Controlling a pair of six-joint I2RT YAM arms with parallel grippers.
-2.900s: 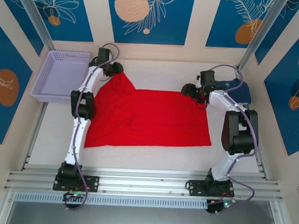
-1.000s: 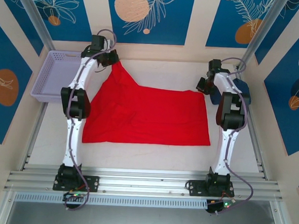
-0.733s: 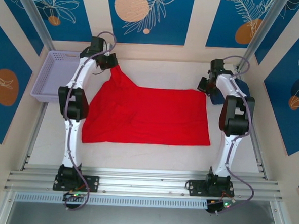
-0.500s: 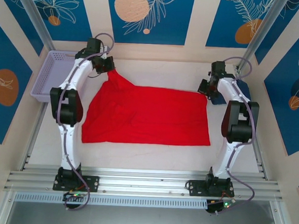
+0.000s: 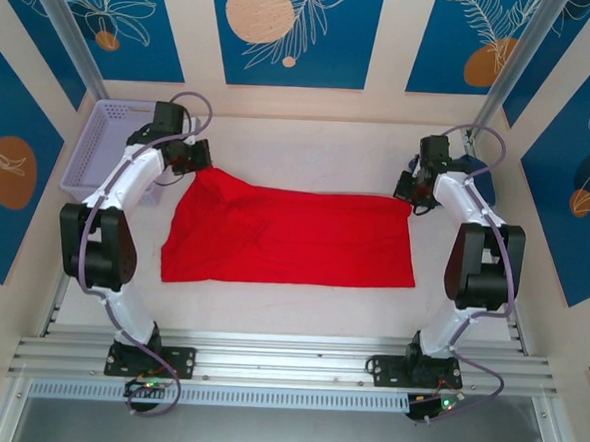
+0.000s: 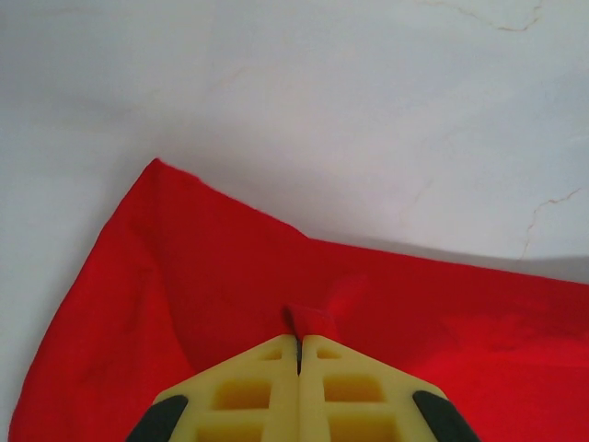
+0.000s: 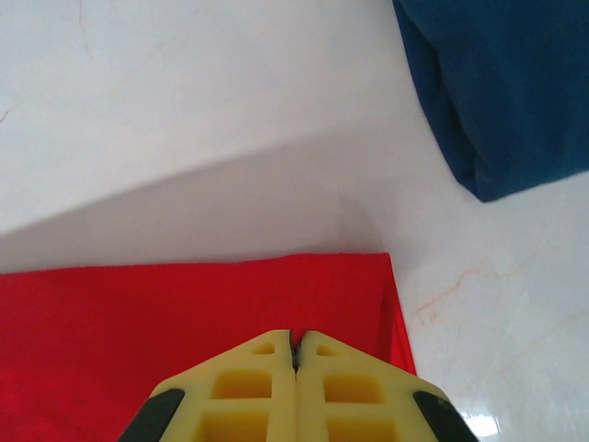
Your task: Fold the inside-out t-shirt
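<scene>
The shirt's edge hangs above its shadow, so my right gripper should next go down and back to the shirt's short end below it and release the shirt's corner.
The inside-out t-shirt is bright red and lies spread as a wide, nearly flat rectangle on the white table. My left gripper sits at its far left corner, shut on a small pinch of red cloth. In the left wrist view the shirt hangs away below the left gripper. My right gripper is at the far right corner, shut on the cloth just inside the shirt's far edge, as the right wrist view shows around the closed tips.
A lavender basket stands at the far left, partly behind the left arm. A navy blue t-shirt lies just right of the red shirt's far right corner. Metal rails run along the table's near edge.
The left gripper has swung left and toward the near side with its corner, flattening the raised peak. The right gripper has shifted slightly nearer, now holding its corner.
</scene>
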